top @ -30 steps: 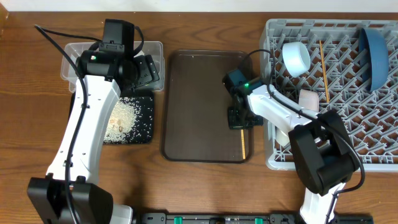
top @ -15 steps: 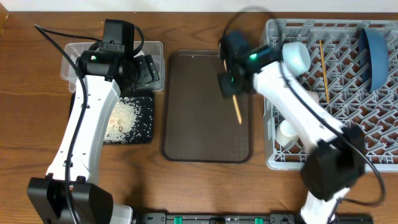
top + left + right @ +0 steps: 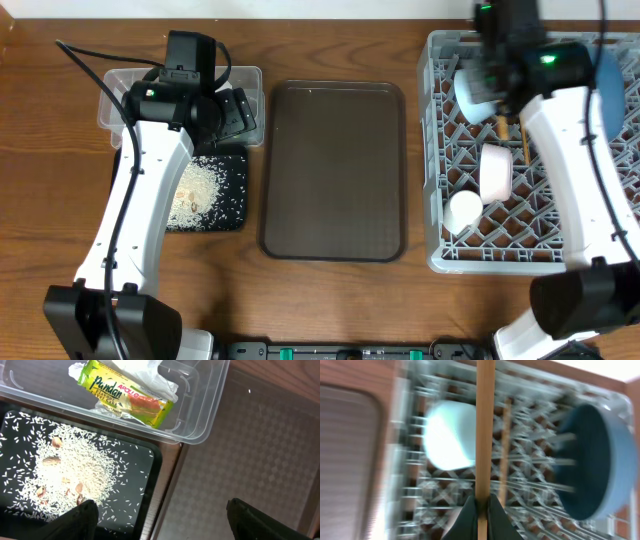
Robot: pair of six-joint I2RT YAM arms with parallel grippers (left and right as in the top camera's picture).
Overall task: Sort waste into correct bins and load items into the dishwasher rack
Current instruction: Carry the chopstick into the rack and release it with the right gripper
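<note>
The chopstick needs to go beside the other one, where slots are free. My right gripper will next go down into the rack toward the dark blue dish and then lay it there.
My right gripper is shut on a wooden chopstick and holds it above the grey dishwasher rack, near its back left part. In the rack lie the other chopstick, a light blue bowl, a white bowl, a small pale cup and the dark blue dish. My left gripper is open and empty over the edge between the black tray and the brown tray. Rice lies on the black tray. The wrapper and napkin lie in the clear tub.
The brown serving tray lies between the bins and the rack, with nothing on it. The clear tub stands behind the black tray at the left. My right arm hides part of the dark blue dish from above.
My right gripper lifted the chopstick from the brown tray's right edge and carried it up and right, over the rack. The left arm has not moved.
</note>
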